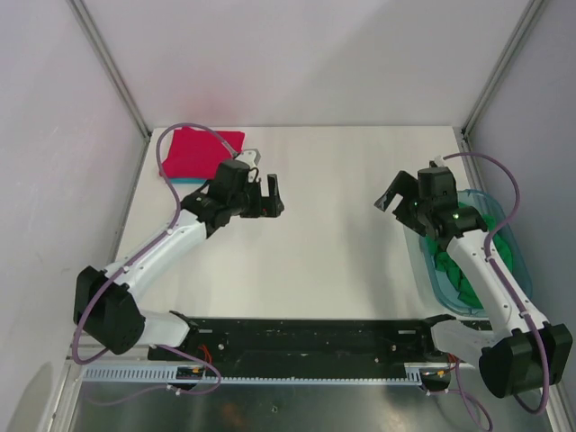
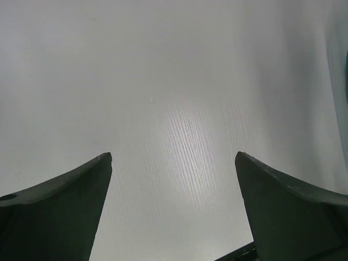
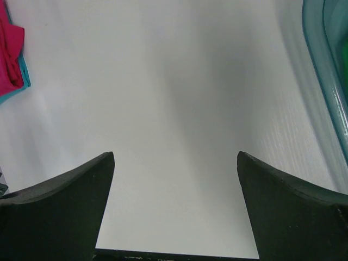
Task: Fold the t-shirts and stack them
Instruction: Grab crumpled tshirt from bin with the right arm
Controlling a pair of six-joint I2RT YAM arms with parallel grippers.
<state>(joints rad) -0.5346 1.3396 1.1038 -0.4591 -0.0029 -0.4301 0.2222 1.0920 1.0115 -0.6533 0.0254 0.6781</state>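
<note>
The crumpled green t-shirt lies below my right gripper, on the right in the top view. I will move my right gripper to that side and down into the bin.
A folded magenta-red t-shirt (image 1: 200, 151) lies at the table's back left, with a light blue t-shirt's edge (image 1: 184, 180) showing under it. The right wrist view catches both at its upper left, the magenta-red t-shirt (image 3: 10, 43) and the blue edge (image 3: 23, 76). A crumpled green t-shirt (image 1: 453, 267) sits in the bin at the right. My left gripper (image 1: 273, 196) hovers just right of the folded pile, open and empty (image 2: 174, 157). My right gripper (image 1: 393, 193) hangs left of the bin, open over bare table (image 3: 175, 155).
The translucent blue-green bin (image 1: 524, 270) stands along the right edge, partly under my right arm; its rim (image 3: 321, 65) shows in the right wrist view. White walls and metal posts close in the table on three sides. A black rail runs along the near edge.
</note>
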